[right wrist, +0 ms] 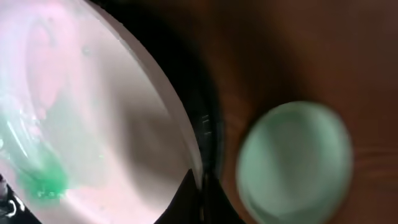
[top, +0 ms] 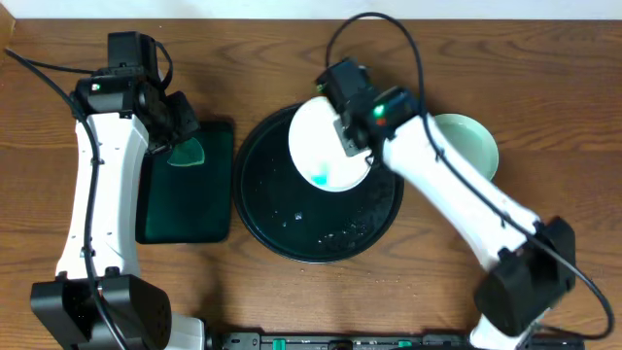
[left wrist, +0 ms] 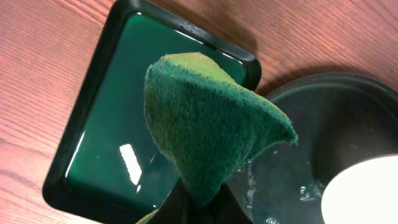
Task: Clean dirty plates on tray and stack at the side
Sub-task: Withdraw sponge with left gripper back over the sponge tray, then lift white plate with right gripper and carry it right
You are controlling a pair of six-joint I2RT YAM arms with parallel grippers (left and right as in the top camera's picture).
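Observation:
Next, my right gripper moves to the right in the overhead view, then down, over the mint-tinted plate (top: 476, 141) (right wrist: 295, 163) and releases, since it lies beside the tray for stacking.
My right gripper (top: 356, 139) is shut on the rim of a white plate (top: 326, 146) with a teal smear and holds it tilted above the round black tray (top: 292, 228). The plate fills the left of the right wrist view (right wrist: 93, 112), pinched at its edge by the fingers (right wrist: 200, 190). A mint-tinted plate (top: 476, 141) lies on the wood to the right of the tray, blurred in the right wrist view (right wrist: 292, 162). My left gripper (top: 178, 144) is shut on a green sponge (left wrist: 205, 124) and holds it above the rectangular tray (left wrist: 124, 137).
The rectangular dark tray (top: 190, 209) with green liquid lies left of the round tray. Water drops speckle the round tray's floor (top: 326, 231). Bare wood tabletop (top: 554, 87) lies at the far right and along the back.

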